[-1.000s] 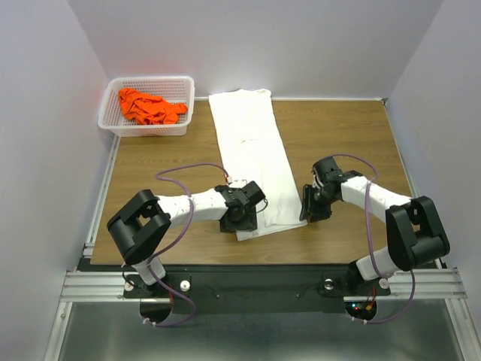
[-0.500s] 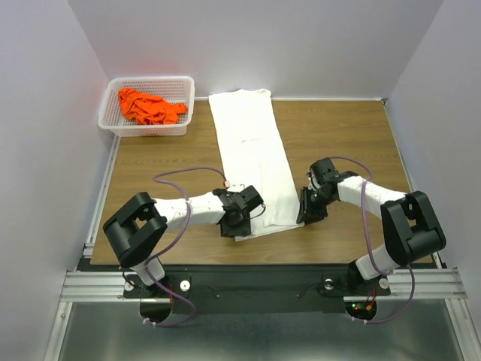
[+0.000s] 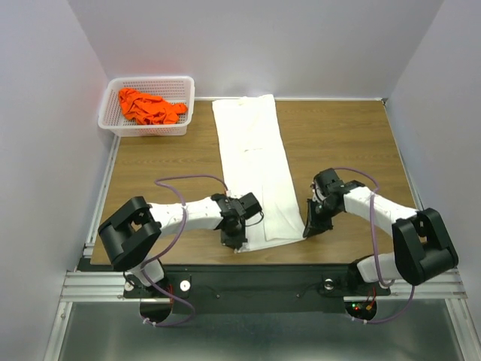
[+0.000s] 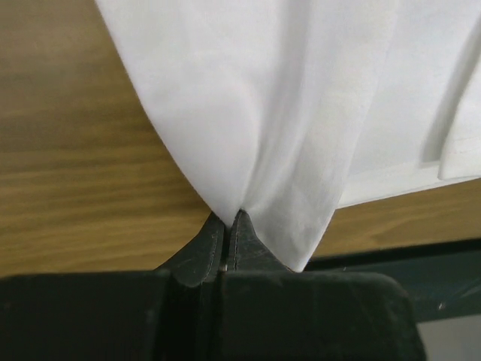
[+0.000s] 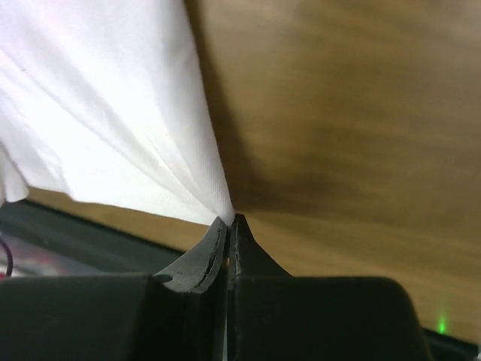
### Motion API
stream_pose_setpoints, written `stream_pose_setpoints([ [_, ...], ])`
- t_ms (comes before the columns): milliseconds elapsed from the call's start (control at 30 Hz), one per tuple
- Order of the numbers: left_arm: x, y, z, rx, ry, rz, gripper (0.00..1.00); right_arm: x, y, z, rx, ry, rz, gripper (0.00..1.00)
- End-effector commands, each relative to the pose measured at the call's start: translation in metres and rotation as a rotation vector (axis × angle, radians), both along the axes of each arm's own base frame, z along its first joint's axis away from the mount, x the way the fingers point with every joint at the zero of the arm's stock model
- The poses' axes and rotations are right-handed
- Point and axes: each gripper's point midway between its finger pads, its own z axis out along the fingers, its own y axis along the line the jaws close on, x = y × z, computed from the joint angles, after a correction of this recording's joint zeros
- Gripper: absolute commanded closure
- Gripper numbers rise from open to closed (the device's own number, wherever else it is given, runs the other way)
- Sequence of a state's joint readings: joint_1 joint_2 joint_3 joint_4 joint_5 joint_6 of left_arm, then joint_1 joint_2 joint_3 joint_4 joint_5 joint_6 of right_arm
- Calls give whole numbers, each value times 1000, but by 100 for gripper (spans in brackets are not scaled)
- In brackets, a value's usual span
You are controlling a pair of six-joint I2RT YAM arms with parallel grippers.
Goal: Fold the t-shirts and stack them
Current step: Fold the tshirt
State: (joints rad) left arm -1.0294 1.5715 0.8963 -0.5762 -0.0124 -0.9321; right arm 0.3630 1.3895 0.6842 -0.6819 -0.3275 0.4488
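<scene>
Next, the right gripper carries the t-shirt's corner outward and releases it on the t-shirt's side edge beyond halfway (image 3: 282, 150), since that spot lies outward of the gripper.
A white t-shirt (image 3: 254, 169), folded into a long strip, runs from the table's back edge down to its front. My left gripper (image 3: 234, 242) is shut on the strip's near left corner; the left wrist view has the cloth (image 4: 255, 113) pinched between the closed tips (image 4: 227, 219). My right gripper (image 3: 310, 230) is shut on the near right corner, and the right wrist view shows the white fabric (image 5: 113, 113) pulled taut from the closed tips (image 5: 229, 220). An orange t-shirt (image 3: 149, 107) lies crumpled in a basket.
A white mesh basket (image 3: 147, 129) stands at the back left corner of the wooden table (image 3: 346, 143). White walls close in the left, right and back sides. The black front rail (image 3: 255, 274) runs just under both grippers.
Both grippers have closed on the white t-shirt's near corners and moved toward the front edge. The strip slid slightly toward the front and shifted a little right at the back.
</scene>
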Motion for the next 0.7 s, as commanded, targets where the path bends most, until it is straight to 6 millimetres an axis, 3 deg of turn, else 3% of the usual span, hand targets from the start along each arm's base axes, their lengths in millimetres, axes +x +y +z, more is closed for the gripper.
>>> stream_pose_setpoints([
  [0, -50, 17, 13, 26, 145, -113, 100, -31, 0, 29, 16, 86, 35, 99],
  [100, -43, 18, 25, 21, 119, -138, 100, -23, -1, 42, 7, 50, 46, 99],
  [200, -5, 20, 42, 16, 41, -106, 100, 9, 7, 64, 6, -26, 15, 99],
  [233, 12, 17, 52, 1, 0, -87, 100, 28, 13, 79, 16, -84, 6, 99],
  [300, 33, 16, 60, -17, -37, -69, 100, 49, 18, 85, 5, -113, -7, 99],
  [333, 59, 22, 69, -12, -94, -34, 100, 60, 21, 90, 6, -137, -14, 99],
  [367, 72, 23, 72, -18, -117, -23, 100, 79, 25, 106, 10, -195, -18, 99],
  [433, 104, 26, 86, -18, -189, -22, 100, 99, 30, 104, -5, -207, -8, 99],
  [467, 124, 34, 85, 0, -206, 12, 100, 119, 34, 118, -4, -258, -11, 99],
  [500, 144, 32, 97, -7, -251, 19, 100, 129, 37, 112, -16, -255, 2, 99],
  [600, 188, 45, 99, 56, -316, 39, 100, 168, 44, 125, -31, -332, 6, 99],
  [633, 208, 46, 110, 62, -365, 59, 100, 178, 45, 114, -51, -316, 12, 99],
  [667, 225, 54, 103, 91, -371, 63, 100, 188, 43, 114, -75, -335, 7, 99],
])
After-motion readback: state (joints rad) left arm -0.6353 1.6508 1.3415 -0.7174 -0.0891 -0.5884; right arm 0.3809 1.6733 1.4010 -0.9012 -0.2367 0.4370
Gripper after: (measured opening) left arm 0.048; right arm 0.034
